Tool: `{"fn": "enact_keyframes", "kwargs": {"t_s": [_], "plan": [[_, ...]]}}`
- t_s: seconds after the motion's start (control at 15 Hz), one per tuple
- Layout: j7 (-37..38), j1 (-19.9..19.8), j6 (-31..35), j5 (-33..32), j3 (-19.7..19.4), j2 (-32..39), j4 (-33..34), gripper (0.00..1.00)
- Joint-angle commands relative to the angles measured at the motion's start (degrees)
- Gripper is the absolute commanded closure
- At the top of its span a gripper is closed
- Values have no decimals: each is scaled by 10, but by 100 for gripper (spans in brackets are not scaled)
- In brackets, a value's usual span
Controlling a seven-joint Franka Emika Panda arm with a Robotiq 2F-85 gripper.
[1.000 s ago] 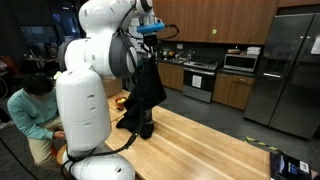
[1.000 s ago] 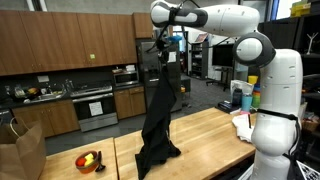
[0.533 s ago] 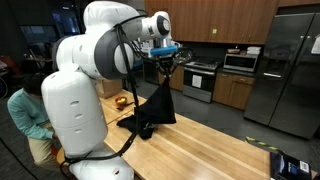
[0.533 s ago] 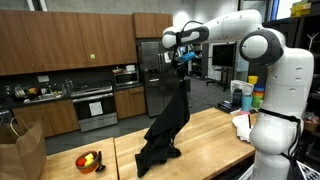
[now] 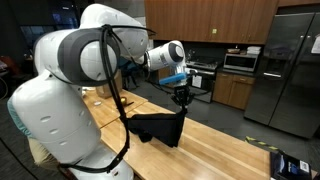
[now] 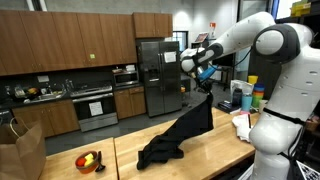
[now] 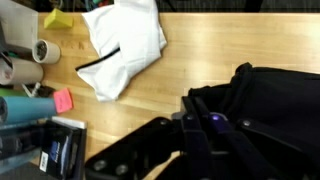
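Observation:
The bare wood beside the white cloth is below my gripper, nearer the arm's base. My gripper should lower back toward that spot next to release the garment.
A black garment (image 6: 178,132) stretches in a slant from the wooden table (image 6: 205,150) up to my gripper (image 6: 201,90), which is shut on its upper edge. In the exterior view from behind the arm, the gripper (image 5: 182,96) hangs over the tabletop with the garment (image 5: 160,128) draped below it, its lower end bunched on the wood. In the wrist view the gripper (image 7: 198,128) shows as dark fingers pinched into the black garment (image 7: 265,105), and the fingertips are lost in the fabric. A white cloth (image 7: 125,45) lies on the table beyond.
A bowl of fruit (image 6: 88,160) and a paper bag (image 6: 20,150) sit at the table's far end. Bottles (image 6: 255,95) and the white cloth (image 6: 240,122) are near the robot base. A pink note (image 7: 63,100) and cups (image 7: 42,50) lie at the table edge. A steel fridge (image 5: 290,70) stands behind.
The gripper has swung down and along the table with the garment in it. The cloth went from hanging straight down to a low slanted stretch.

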Motion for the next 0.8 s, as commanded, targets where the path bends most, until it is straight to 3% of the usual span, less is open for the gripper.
{"fn": "enact_keyframes", "kwargs": {"t_s": [0.0,0.53,0.6,0.73], "plan": [[79,-26,37,-86,-25,-66,-125,99],[282,-71,-25,-243,-45,-21,-206,99],[300,-70,-47,-249,-44,-5,-203,71],[305,-60,-76,-241,-45,8,-201,65]]}}
